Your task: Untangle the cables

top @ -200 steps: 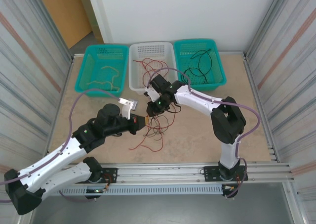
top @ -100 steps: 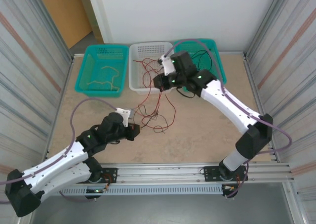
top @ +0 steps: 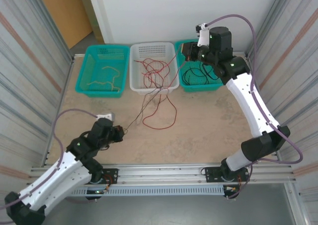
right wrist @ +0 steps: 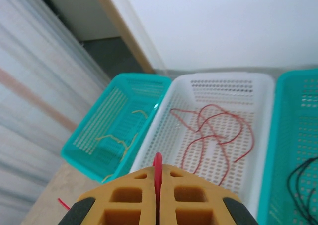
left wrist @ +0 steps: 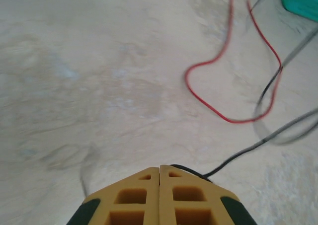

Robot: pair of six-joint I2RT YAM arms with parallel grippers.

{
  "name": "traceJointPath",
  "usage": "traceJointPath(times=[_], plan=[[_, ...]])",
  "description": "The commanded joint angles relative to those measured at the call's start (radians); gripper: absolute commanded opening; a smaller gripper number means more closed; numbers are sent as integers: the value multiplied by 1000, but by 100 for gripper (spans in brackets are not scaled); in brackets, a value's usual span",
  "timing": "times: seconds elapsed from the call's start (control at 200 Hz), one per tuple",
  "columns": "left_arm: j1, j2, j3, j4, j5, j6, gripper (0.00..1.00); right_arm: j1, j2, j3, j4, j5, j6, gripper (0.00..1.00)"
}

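My left gripper will draw away from the red cable loop (top: 159,118), then toward it, because the black cable crosses that loop, and release the cable beside it.
My left gripper (top: 120,131) sits low at the near left, shut on a black cable (top: 135,117) that leaves its tips (left wrist: 160,168) and runs off to the right (left wrist: 233,158). My right gripper (top: 183,50) is raised over the back, between the white and right teal baskets. It is shut on a red cable (right wrist: 157,161) pinched between its jaws (right wrist: 159,171). A red cable loop (top: 159,118) lies on the table (left wrist: 187,78). More red cables (top: 154,68) lie in the white basket (right wrist: 213,130).
Three baskets line the back edge. The left teal basket (top: 82,71) holds yellow-tan cables (top: 107,78) (right wrist: 124,135). The white basket (top: 151,46) is in the middle. The right teal basket (top: 223,78) holds black cables (top: 198,73) (right wrist: 303,180). Corrugated walls flank the table.
My right gripper rose and swung back and right with the red cable. My left gripper drew back toward the near left with the black cable. The tangle has stretched apart.
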State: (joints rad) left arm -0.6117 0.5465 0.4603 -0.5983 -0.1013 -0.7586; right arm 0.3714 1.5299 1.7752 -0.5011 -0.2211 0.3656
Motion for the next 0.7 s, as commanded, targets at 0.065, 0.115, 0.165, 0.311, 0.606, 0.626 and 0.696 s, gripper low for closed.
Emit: traceJointPath(times=[0.065, 0.115, 0.165, 0.311, 0.606, 0.626, 0.696], plan=[[78, -73, -41, -105, 25, -49, 0, -157, -47, -23, 25, -11, 90, 0], [82, -47, -39, -89, 33, -50, 0, -171, -40, -9, 16, -88, 89, 0], [82, -20, -38, -60, 37, -48, 0, -145, -31, 27, -40, -86, 47, 0], [91, 6, 18, -81, -18, -13, 0, -54, -49, 11, -157, 71, -76, 0], [-20, 41, 59, 474, 280, 143, 94, 137, -238, -227, -37, -11, 3, 0], [-47, 47, 65, 511, 275, 157, 98, 148, -247, -236, -29, -12, 13, 0], [-129, 87, 79, 625, 233, 198, 99, 187, -268, -252, -7, -9, 42, 0]])
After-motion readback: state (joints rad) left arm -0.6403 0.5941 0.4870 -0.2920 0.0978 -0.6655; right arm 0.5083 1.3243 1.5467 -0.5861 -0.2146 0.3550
